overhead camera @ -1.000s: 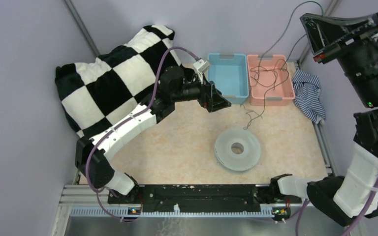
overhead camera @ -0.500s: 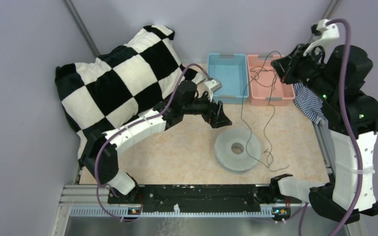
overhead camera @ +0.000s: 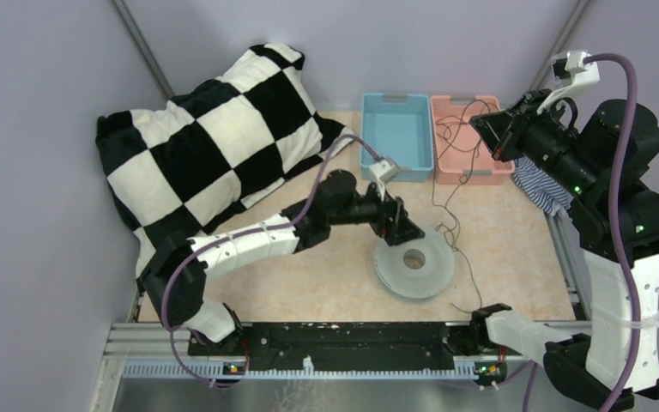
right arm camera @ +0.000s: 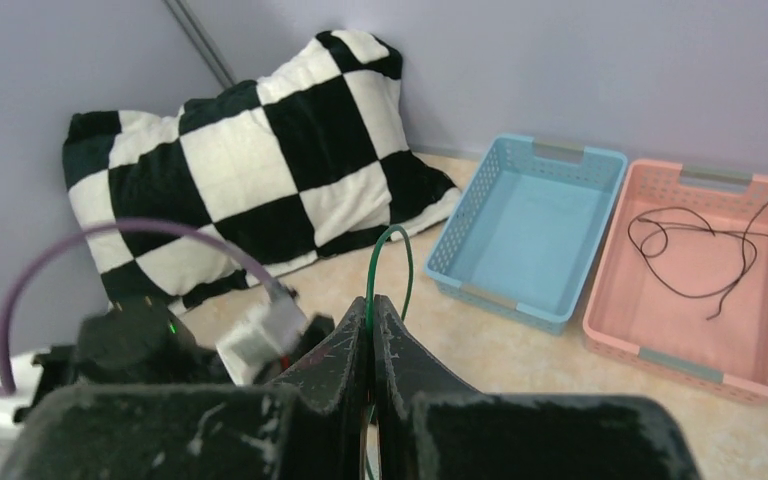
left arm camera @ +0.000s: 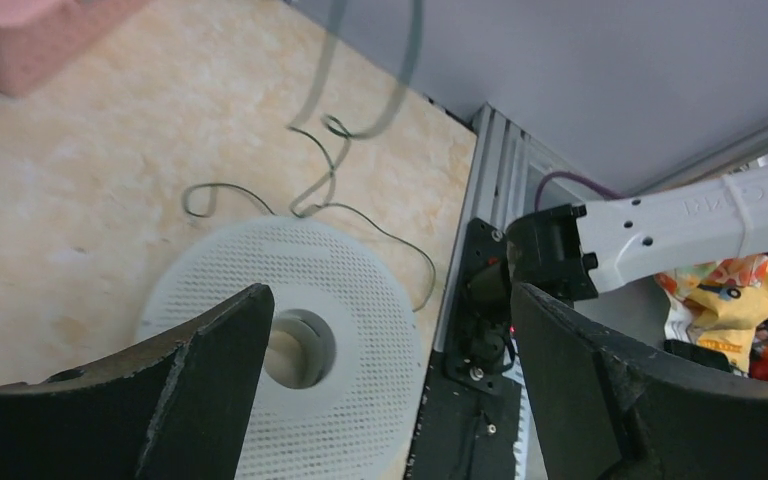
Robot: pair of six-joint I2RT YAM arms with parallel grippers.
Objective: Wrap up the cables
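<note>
My open left gripper will move down and to the right in the top view, onto the heap of cable, because the cable bunches loosely beside the spool's far rim.
The pale grey spool [overhead camera: 414, 261] lies flat on the table. My left gripper [overhead camera: 405, 230] hovers open at its far-left rim. In the left wrist view the spool [left arm camera: 290, 330] sits under the wide-apart jaws of the left gripper [left arm camera: 390, 296], with nothing between them. My right gripper [overhead camera: 489, 133] hangs above the pink bin [overhead camera: 470, 172], shut on a thin cable [overhead camera: 446, 221] that drops to the table beside the spool. In the right wrist view the right gripper [right arm camera: 372, 306] pinches that cable [right arm camera: 388, 250], which loops above the tips. Another cable [right arm camera: 710, 240] lies in the pink bin.
A blue bin [overhead camera: 397, 137] stands left of the pink bin. A black-and-white checked pillow [overhead camera: 206, 137] fills the back left. A striped cloth [overhead camera: 539, 176] lies at the right edge. A metal rail [overhead camera: 343, 339] with the arm bases runs along the near edge.
My left gripper has travelled from beside the blue bin down to the spool. The right arm came down over the pink bin with the cable, whose loose end now trails by the spool.
</note>
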